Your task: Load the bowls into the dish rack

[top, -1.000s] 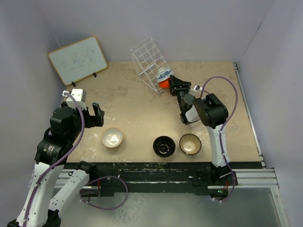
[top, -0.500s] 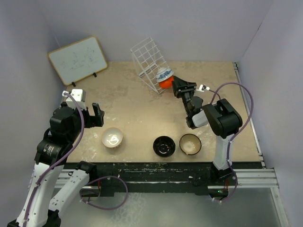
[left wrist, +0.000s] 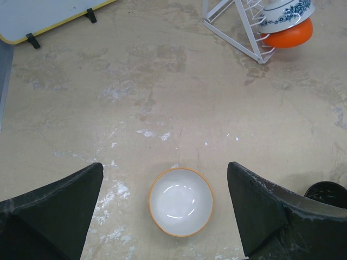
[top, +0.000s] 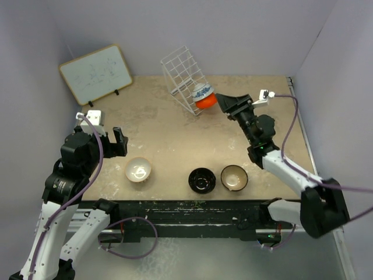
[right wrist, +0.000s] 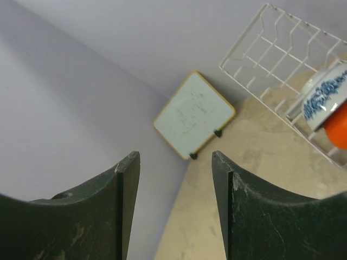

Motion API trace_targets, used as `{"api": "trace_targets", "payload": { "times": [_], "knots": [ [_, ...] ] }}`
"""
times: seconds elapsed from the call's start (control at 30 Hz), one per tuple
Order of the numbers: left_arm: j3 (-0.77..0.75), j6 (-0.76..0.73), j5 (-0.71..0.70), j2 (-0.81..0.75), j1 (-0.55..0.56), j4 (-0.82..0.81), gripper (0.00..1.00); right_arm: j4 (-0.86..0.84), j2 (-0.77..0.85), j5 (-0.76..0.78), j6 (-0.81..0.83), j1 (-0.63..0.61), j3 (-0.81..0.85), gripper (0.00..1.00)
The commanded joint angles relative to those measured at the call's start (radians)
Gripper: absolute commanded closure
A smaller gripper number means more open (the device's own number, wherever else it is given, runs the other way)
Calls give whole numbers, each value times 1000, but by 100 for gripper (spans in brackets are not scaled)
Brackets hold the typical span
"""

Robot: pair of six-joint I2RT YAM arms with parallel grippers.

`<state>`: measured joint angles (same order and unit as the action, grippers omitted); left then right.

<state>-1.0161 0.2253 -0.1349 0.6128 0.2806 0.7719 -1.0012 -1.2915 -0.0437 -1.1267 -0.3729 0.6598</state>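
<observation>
My right gripper will next swing back and down from beside the orange-red bowl [top: 205, 101] onto the rim of the brown bowl [top: 234, 177], because the brown bowl is still outside the dish rack.
The white wire dish rack [top: 183, 71] stands tilted at the back. It holds the blue-and-white bowl [top: 201, 91] and the orange-red bowl [top: 205, 101] at its lower right edge. Both show in the left wrist view [left wrist: 286, 10] [left wrist: 290, 34] and the right wrist view [right wrist: 324, 92] [right wrist: 339, 125]. The cream-white bowl [top: 139, 170] sits near the front left, below my open, empty left gripper [left wrist: 173, 203]. The black bowl [top: 202, 179] and the brown bowl [top: 234, 177] sit front center. My right gripper [top: 224, 102] is open and empty, raised just right of the orange-red bowl.
A wood-framed whiteboard [top: 95, 73] leans at the back left, also in the right wrist view [right wrist: 194, 115]. Purple walls close in the back and both sides. A metal rail [top: 304, 134] runs along the table's right edge.
My right arm has lifted and swung right, away from the rack. Its gripper has let go of the orange-red bowl, which stays in the rack. The left arm has not moved.
</observation>
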Motion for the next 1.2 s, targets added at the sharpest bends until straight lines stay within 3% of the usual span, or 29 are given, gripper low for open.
{"api": "trace_targets", "payload": {
  "times": [0.0,0.1,0.23,0.47,0.7,1.17],
  "knots": [
    [-13,8,-11,-3,-6,-54,1,636,198,88,368,-87,73,42],
    [-11,10,-1,7,-7,-69,1,936,272,204,498,-189,150,42],
    [-20,15,9,18,-6,-80,1,1296,251,219,539,-241,246,42],
    [-6,20,11,30,-7,-93,1,1620,263,380,468,-372,284,43],
    [8,26,23,20,-5,-101,1,1762,254,386,345,-454,249,42],
    [37,9,26,7,-6,-96,1,1595,155,386,188,-456,147,48]
  ]
}}
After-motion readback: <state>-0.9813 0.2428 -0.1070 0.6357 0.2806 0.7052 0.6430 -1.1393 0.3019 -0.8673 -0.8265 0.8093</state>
